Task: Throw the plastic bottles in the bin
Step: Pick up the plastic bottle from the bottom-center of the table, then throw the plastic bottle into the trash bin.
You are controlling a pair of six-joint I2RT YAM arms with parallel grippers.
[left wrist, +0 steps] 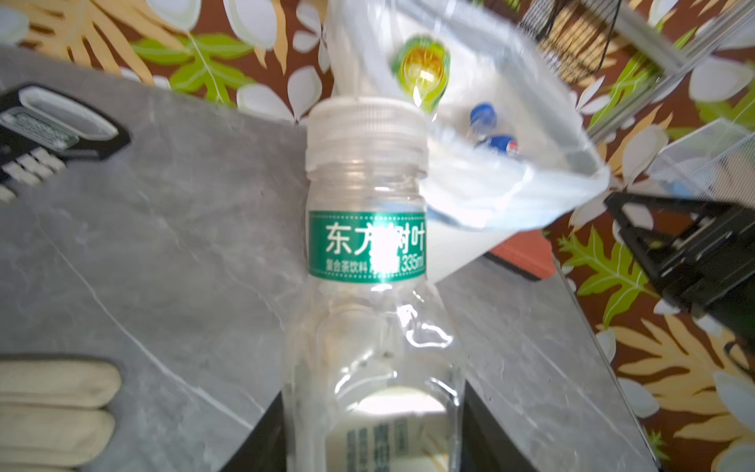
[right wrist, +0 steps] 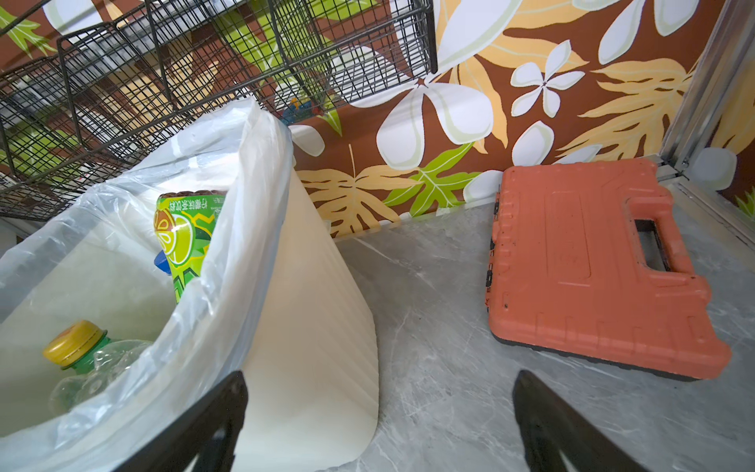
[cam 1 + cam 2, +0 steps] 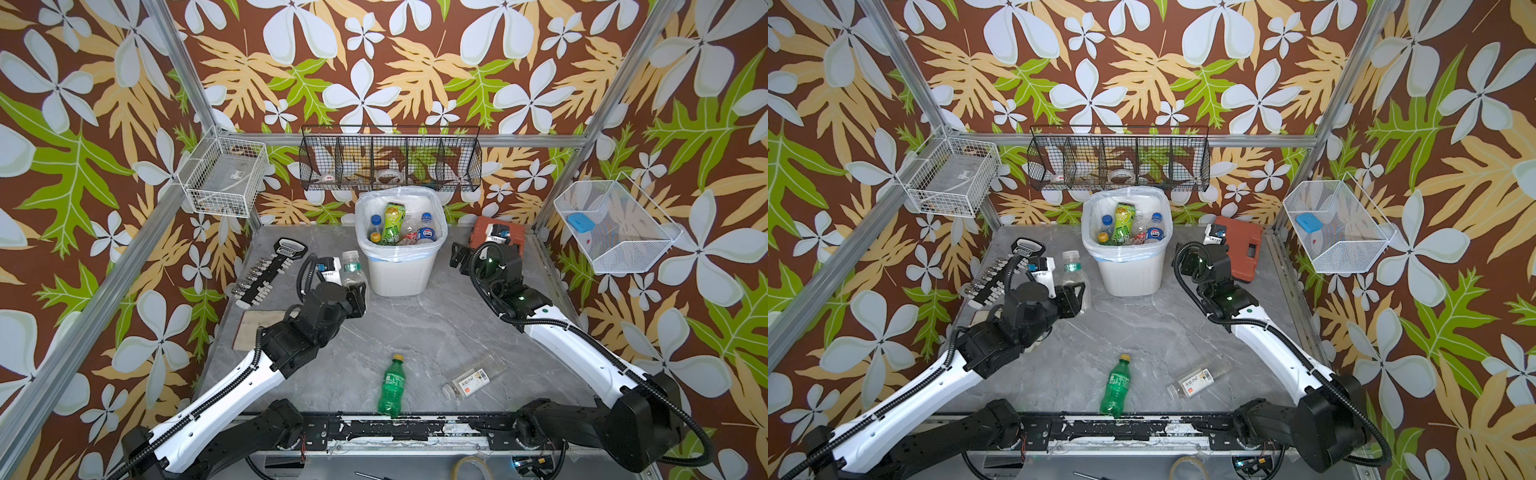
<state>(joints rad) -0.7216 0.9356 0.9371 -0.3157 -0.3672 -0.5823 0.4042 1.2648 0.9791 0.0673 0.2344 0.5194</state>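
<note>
I need to raise my left gripper next and move it outward over the opening to let go of the bottle. The bin's bag-lined opening (image 3: 384,220) (image 1: 460,102) is higher than my gripper and farther outward.
My left gripper (image 3: 358,293) (image 1: 374,408) is shut on the lower body of a clear plastic bottle (image 3: 352,268) (image 3: 1072,269) (image 1: 367,245) with a green label and white cap. It holds the bottle upright, just left of the bin (image 3: 399,276) (image 3: 1129,276) (image 1: 490,196) (image 2: 327,327). The white bag-lined bin holds several bottles (image 3: 390,222). On the table's front part lie a green bottle (image 3: 390,386) (image 3: 1116,386) with a yellow cap and a clear bottle (image 3: 471,378) (image 3: 1198,378) with a white label. My right gripper (image 3: 460,258) (image 3: 1185,264) (image 2: 380,392) hangs open and empty beside the bin's right wall.
An orange-red tool case (image 3: 1241,245) (image 2: 592,278) lies at the back right, behind my right arm. A black socket rack (image 3: 270,270) and a beige work glove (image 3: 253,328) lie at the left. Wire baskets (image 3: 390,160) (image 3: 224,178) (image 3: 615,226) hang on the walls.
</note>
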